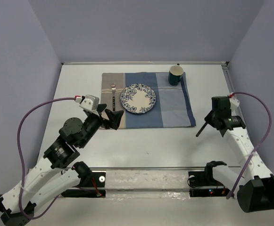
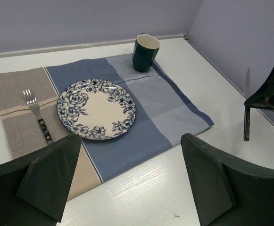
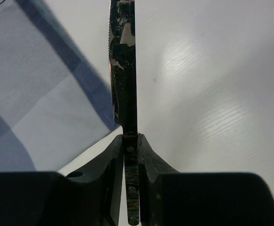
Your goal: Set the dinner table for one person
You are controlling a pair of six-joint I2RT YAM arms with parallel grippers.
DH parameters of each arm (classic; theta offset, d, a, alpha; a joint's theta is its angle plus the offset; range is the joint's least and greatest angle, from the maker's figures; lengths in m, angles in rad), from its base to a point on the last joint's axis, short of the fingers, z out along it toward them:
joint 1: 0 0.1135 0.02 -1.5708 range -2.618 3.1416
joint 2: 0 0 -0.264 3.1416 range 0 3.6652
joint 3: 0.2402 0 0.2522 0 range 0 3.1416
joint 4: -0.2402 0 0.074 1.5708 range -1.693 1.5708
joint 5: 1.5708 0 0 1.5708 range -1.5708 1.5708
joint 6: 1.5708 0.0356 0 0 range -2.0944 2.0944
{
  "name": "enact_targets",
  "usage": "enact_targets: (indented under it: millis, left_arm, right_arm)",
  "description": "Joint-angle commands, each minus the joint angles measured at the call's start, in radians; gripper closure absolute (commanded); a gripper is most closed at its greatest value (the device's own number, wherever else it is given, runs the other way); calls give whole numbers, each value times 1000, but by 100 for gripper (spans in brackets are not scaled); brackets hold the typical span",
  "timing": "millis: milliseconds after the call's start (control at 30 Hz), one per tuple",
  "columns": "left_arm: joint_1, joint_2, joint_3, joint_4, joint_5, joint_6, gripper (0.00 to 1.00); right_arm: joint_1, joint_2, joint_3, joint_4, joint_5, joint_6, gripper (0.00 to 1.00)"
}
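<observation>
The robot will bring its right gripper outward, to the left in the top view and down onto the bare placemat beside the plate, because the fork (image 1: pixel 113 94) is on the opposite side.
The white dinner table (image 1: pixel 155 141) carries a tan-and-blue placemat (image 1: pixel 174 106). On the placemat lie a fork (image 1: pixel 113 94) on the tan strip, a blue floral plate (image 1: pixel 137 98) in the middle and a dark green mug (image 1: pixel 176 75) at the far right corner. My right gripper (image 1: pixel 211 122) is shut on a dark-handled knife (image 1: pixel 202 130) and holds it above the table, just off the placemat's near right corner. The blade (image 3: pixel 122 70) points forward from the fingers (image 3: pixel 113 160). My left gripper (image 1: pixel 114 117) is open and empty at the placemat's near left edge.
The left wrist view shows the plate (image 2: pixel 96 109), fork (image 2: pixel 37 117), mug (image 2: pixel 145 52) and the held knife (image 2: pixel 246 115) at the right. Lilac walls close in the table on three sides. A metal rail (image 1: pixel 146 168) runs along the near edge.
</observation>
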Motion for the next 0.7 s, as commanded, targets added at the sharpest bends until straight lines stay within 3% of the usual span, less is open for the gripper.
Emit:
enact_targets:
  millis: [0,233,533,667]
  left_arm:
    - [22,16,-6,54,-17,16,1]
    - [65,30,-11,59,-33,5,1]
    - [96,41,-19,66,-51,2,1]
    - [102,55,-19,69,-48,4,1]
  right_arm:
    - [71,20,68,146,-156,-157,100]
    - [255,182,156,307,-285,-237,100]
    - [320,505,373,403,-436,-389,100]
    - [320,697,479,400,-423,-427,100]
